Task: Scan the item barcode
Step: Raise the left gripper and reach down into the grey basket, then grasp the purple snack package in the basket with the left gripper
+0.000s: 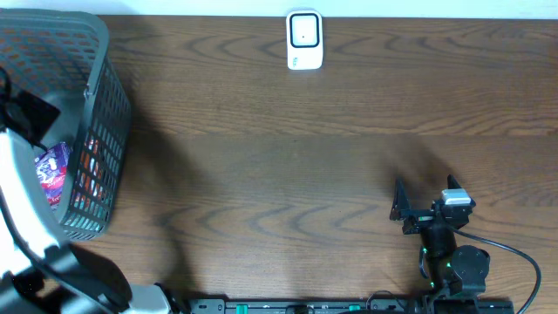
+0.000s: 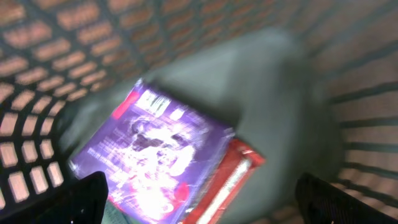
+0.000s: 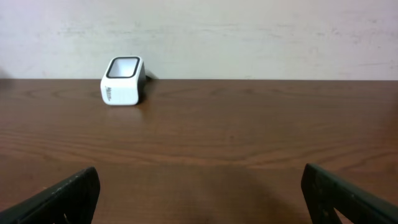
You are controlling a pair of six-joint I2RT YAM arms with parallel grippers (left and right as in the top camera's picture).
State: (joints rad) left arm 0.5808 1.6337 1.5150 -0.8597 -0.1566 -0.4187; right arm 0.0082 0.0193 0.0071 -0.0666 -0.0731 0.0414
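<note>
The purple packet lies below the left gripper and back from it, so the robot needs to move its left gripper down and back to close on the purple packet's near edge, by a corner.
A white barcode scanner [image 1: 304, 40] stands at the table's far edge; the right wrist view also shows the scanner [image 3: 123, 81], far off to the left. Down in the grey mesh basket [image 1: 109, 105] lies a purple packet [image 2: 155, 155] on top of a red packet [image 2: 233, 174]; the picture there is blurred. My left gripper [image 2: 199, 200] hangs open just above these items, fingers wide on either side and touching nothing. From overhead the purple packet [image 1: 51, 166] shows beside my left arm. My right gripper [image 1: 425, 194] stands open and empty over the bare table at the front right.
The basket's mesh walls [image 2: 62, 50] close in around the left gripper on all sides. Brown wooden table [image 3: 249, 124] stretches between the right gripper and the scanner. A cable runs from the right gripper out to the right, then curves toward the front edge.
</note>
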